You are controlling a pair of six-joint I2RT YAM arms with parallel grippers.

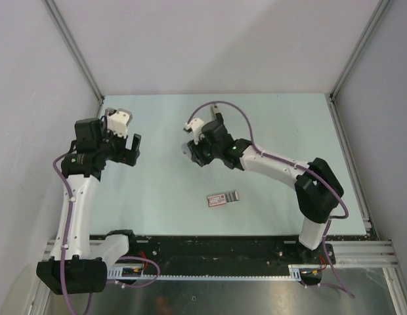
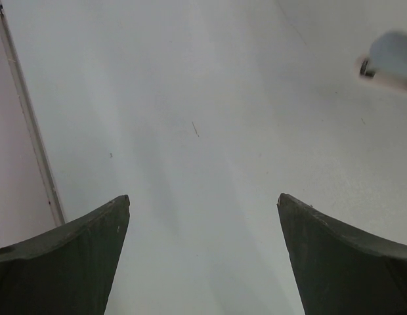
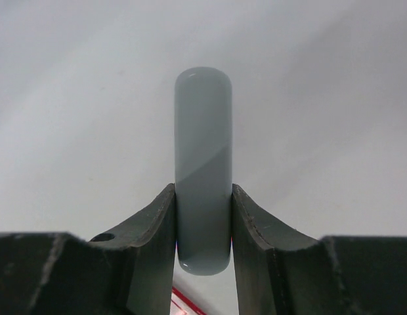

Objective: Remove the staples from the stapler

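Observation:
Next, my right gripper moves back and down, lays the stapler on the empty table [image 1: 192,188] beside the pink-and-grey box, then opens.
My right gripper [image 3: 203,190] is shut on the stapler [image 3: 202,131], a slim rounded bar whose glossy grey face points at the wrist camera; it sticks out beyond the fingertips, held above the table. In the top view the right gripper [image 1: 193,149] is at mid-table with a pale end of the stapler [image 1: 186,147] showing at its left. The left wrist view shows the stapler [image 2: 387,62] blurred at the upper right, grey over beige. My left gripper [image 2: 203,203] is open and empty over bare table, left of the right gripper [image 1: 131,149]. Staples show as grey strips at the right end of the pink box.
A flat pink-and-grey box [image 1: 223,197] lies on the table nearer the bases, below the right gripper; its red edge shows in the right wrist view [image 3: 185,303]. The metal frame rail [image 2: 29,131] runs along the table's left edge.

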